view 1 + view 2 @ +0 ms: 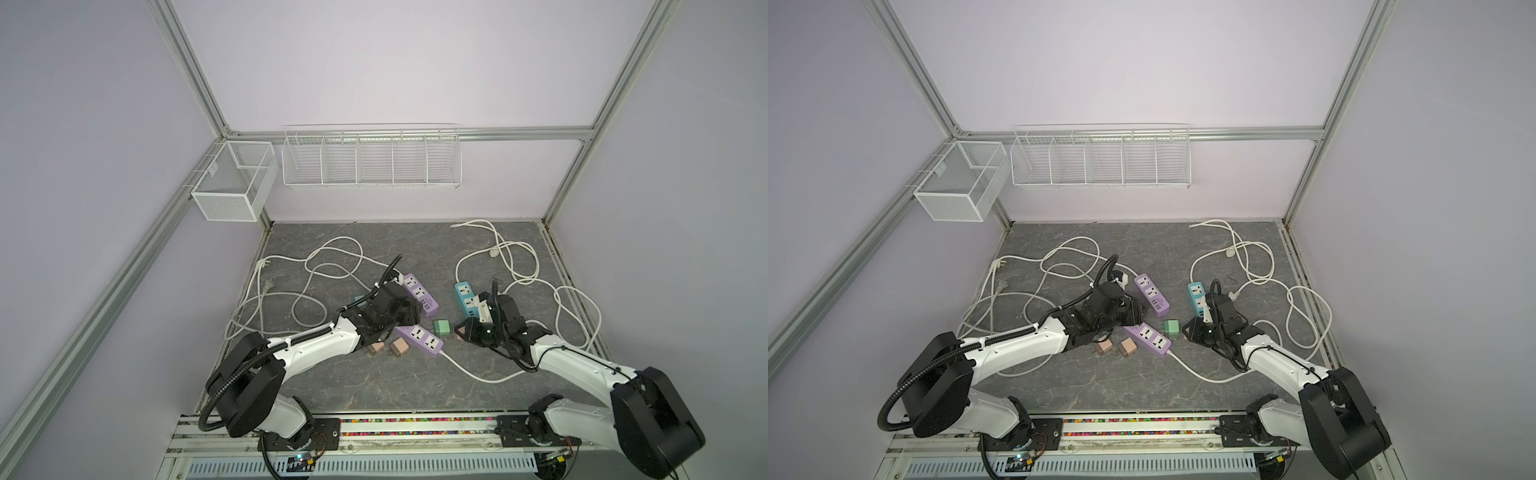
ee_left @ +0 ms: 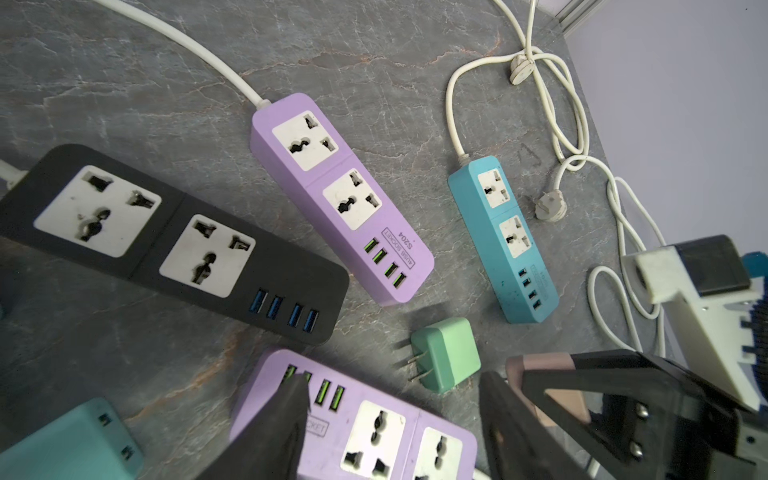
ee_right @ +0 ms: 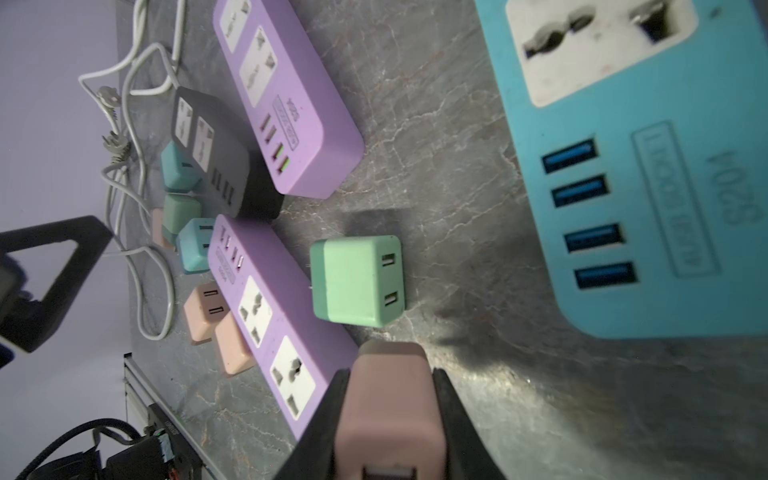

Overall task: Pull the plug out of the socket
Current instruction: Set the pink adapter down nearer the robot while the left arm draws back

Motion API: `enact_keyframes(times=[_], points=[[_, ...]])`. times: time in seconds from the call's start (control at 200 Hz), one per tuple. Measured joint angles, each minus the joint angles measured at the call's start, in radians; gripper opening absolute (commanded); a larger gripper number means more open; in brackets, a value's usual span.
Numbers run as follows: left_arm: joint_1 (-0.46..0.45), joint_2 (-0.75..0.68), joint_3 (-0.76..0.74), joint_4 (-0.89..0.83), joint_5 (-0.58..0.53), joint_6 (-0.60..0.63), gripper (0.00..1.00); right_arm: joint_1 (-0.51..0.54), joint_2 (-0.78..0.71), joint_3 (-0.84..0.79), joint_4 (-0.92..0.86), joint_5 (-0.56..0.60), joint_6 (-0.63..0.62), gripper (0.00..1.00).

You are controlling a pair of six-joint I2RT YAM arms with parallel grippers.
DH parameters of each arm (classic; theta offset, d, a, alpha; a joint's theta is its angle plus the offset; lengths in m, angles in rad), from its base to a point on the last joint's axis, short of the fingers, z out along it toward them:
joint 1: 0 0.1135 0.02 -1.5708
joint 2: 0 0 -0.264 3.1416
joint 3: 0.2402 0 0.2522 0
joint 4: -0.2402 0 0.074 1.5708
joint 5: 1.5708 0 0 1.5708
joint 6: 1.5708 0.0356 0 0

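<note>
The right gripper lowers the dusty-pink plug down onto the bare tabletop (image 1: 459, 340) (image 3: 464, 358) beside the green plug next and releases it, since that spot lies just below the gripper.
A pink plug (image 3: 390, 407) is clamped between the fingers of my right gripper (image 3: 390, 374), which is shut on it just above the table, beside the near purple socket strip (image 3: 266, 316). Both top views show that gripper (image 1: 460, 332) right of the strip (image 1: 419, 338). In the left wrist view my left gripper (image 2: 395, 378) stands open over the USB end of that strip (image 2: 374, 424), holding nothing. Both of the strip's sockets are empty. A green plug (image 2: 449, 353) lies loose on the table between the strips.
A second purple strip (image 1: 419, 293), a blue strip (image 1: 467, 297) and a black strip (image 2: 174, 241) lie close by. Three pink plugs (image 1: 376, 348) (image 1: 399, 345) and teal plugs (image 3: 195, 245) sit left of the near strip. White cords (image 1: 528, 266) loop across the back.
</note>
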Motion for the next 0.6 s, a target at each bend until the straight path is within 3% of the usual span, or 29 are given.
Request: enact_keyframes(times=[0.42,0.6], points=[[0.000,-0.004,-0.051,0.048,-0.001,0.002,0.70,0.011,0.055,-0.026,0.072,0.027,0.014,0.11],[0.000,-0.005,-0.063,0.060,-0.006,-0.008,0.71,0.011,0.061,-0.026,0.072,0.042,0.014,0.24]])
